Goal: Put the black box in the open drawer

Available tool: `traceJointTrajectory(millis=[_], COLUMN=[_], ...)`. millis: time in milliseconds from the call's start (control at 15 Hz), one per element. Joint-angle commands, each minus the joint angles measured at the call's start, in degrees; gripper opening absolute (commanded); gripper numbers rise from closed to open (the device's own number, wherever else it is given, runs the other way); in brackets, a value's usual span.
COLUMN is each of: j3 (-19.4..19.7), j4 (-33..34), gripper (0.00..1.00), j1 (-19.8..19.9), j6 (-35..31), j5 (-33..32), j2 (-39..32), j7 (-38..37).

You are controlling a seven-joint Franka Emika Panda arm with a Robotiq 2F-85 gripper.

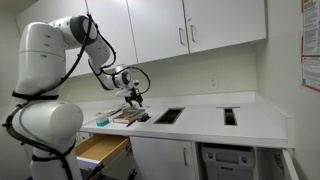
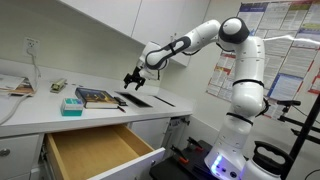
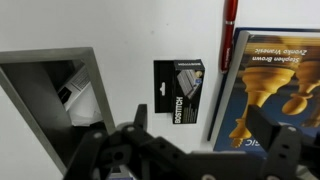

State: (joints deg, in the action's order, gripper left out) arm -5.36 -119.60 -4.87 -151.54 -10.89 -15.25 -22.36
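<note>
My gripper will next go down onto the black box (image 2: 121,101) (image 3: 180,90) with its open fingers around the box's long sides, since the box lies flat below them on the white counter.
The black box (image 3: 180,90) is a small black pack with white lettering. It lies flat on the white counter between a dark counter opening (image 3: 45,100) and a blue chess book (image 3: 272,90). My gripper (image 3: 200,113) hovers above the box, fingers spread and empty. In both exterior views the gripper (image 1: 135,98) (image 2: 133,82) hangs above the counter beside the book. The open drawer (image 1: 103,150) (image 2: 95,150), with tan wooden sides and bottom, stands pulled out below the counter.
A red pen (image 3: 229,30) lies beside the book. A teal box (image 2: 71,105) sits next to the book. Two flat black rectangles (image 1: 168,115) (image 1: 230,115) are set in the counter. White wall cabinets (image 1: 190,30) hang above.
</note>
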Motion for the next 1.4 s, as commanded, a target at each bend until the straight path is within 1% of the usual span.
traceJointTrajectory(millis=[0,267,467,733,1133,1200,1267,1333], j3=[3.3,6.4,8.3,9.6,9.2,9.2,9.2,9.3], j4=[5.3,9.1,11.6,14.3,16.9,17.1,17.4,17.5], gripper=[1.00,1.00,1.00,1.00,1.00,0.75,0.72,0.66], j1=[-3.4,-6.5,-8.0,-9.1,-8.3,-8.2,-8.2,-8.3], j6=[-0.4,-1.1,-1.4,-1.1,-0.6,-0.7,-0.7,-0.7], j5=[-1.5,-3.4,-4.1,-3.5,-1.0,-0.8,-0.6,-0.4], j2=[-5.9,-10.4,-13.4,-16.8,-20.1,-20.4,-20.7,-20.8], j7=[0.6,0.0,-0.2,0.0,1.1,1.1,1.1,1.1])
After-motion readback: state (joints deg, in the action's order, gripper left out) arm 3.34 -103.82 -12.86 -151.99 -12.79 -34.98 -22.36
